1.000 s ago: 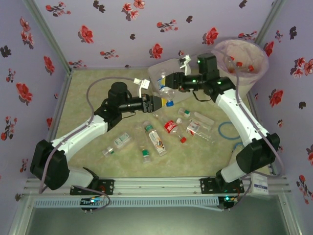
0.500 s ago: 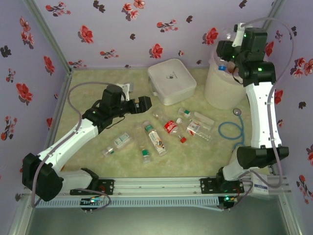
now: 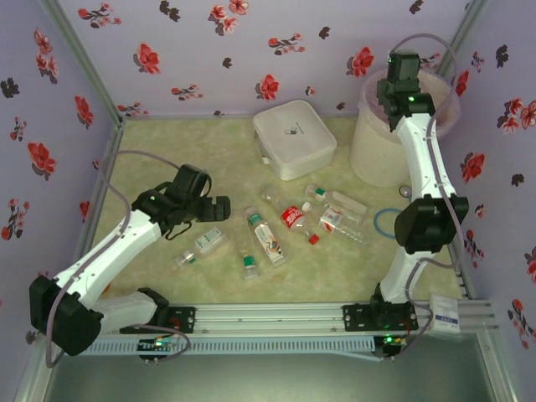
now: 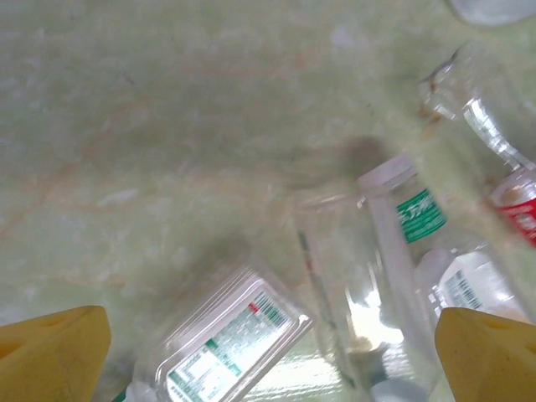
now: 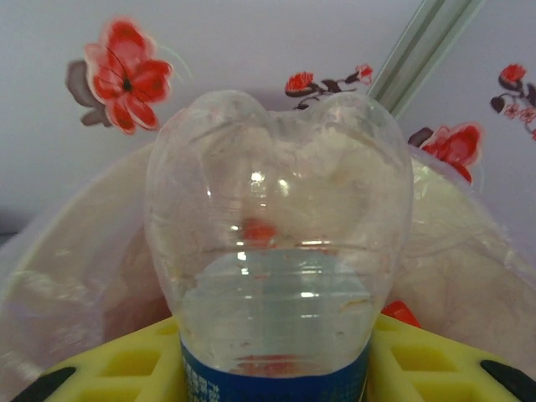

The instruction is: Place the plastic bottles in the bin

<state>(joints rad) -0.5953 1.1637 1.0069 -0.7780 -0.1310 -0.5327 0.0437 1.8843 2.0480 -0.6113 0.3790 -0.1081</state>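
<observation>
I will tilt the fingers of my right gripper down from the flowered wall next and lower them inside the bin's pinkish liner. I will let go of the clear bottle there, because the liner opens below.
Several plastic bottles lie scattered mid-table, among them a red-labelled one [image 3: 293,216], a white-and-green-labelled one [image 3: 266,239] and a flattened one [image 3: 205,244]. My left gripper [image 3: 214,209] hangs open just above the flattened bottle [image 4: 230,343], which lies between its yellow fingertips [image 4: 54,352], untouched. My right gripper [image 3: 392,90] is raised over the bin [image 3: 368,151] at the far right. It is shut on a clear bottle with a blue label [image 5: 276,251], base pointing away. The bin's pinkish liner [image 5: 67,268] lies behind and below it, with red caps inside.
A flat white lidded box [image 3: 293,138] sits at the back centre, left of the bin. A blue ring [image 3: 389,224] lies on the mat at the right. The red-labelled bottle has a red cap [image 3: 313,239] on. Flowered walls close in three sides.
The right arm swung from beside the white box up to the bin, carrying the bottle. The left gripper opened wide and drew back leftward, down over the flattened bottle.
</observation>
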